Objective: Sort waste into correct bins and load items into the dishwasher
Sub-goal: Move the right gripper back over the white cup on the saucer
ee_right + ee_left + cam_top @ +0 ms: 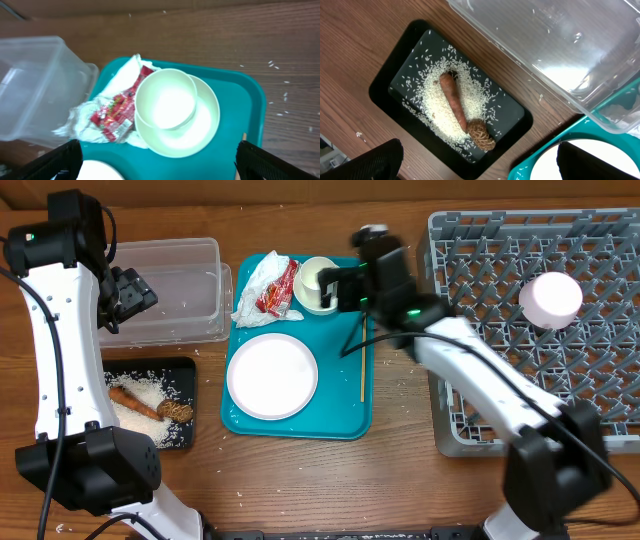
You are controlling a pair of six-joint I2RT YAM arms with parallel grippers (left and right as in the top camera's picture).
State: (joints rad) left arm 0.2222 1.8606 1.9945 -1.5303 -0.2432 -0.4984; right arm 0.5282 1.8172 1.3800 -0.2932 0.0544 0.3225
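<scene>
I will move my right gripper toward the wrapper next, with a slight turn. Then I will lower it onto the wrapper-side rim of the upper bowl.
On the teal tray lie a large white plate, a crumpled napkin, a red-and-white wrapper, two nested white bowls and a thin wooden stick. The right wrist view shows the bowls, wrapper and napkin just ahead of my open, empty right gripper, which hovers at the bowls. The black tray holds rice, a carrot stick and a brown piece. My left gripper is open and empty, above the clear tub's left end.
The clear tub stands behind the black tray, left of the teal tray. The grey dish rack fills the right side, with a small white cup on it. Loose rice grains dot the wood.
</scene>
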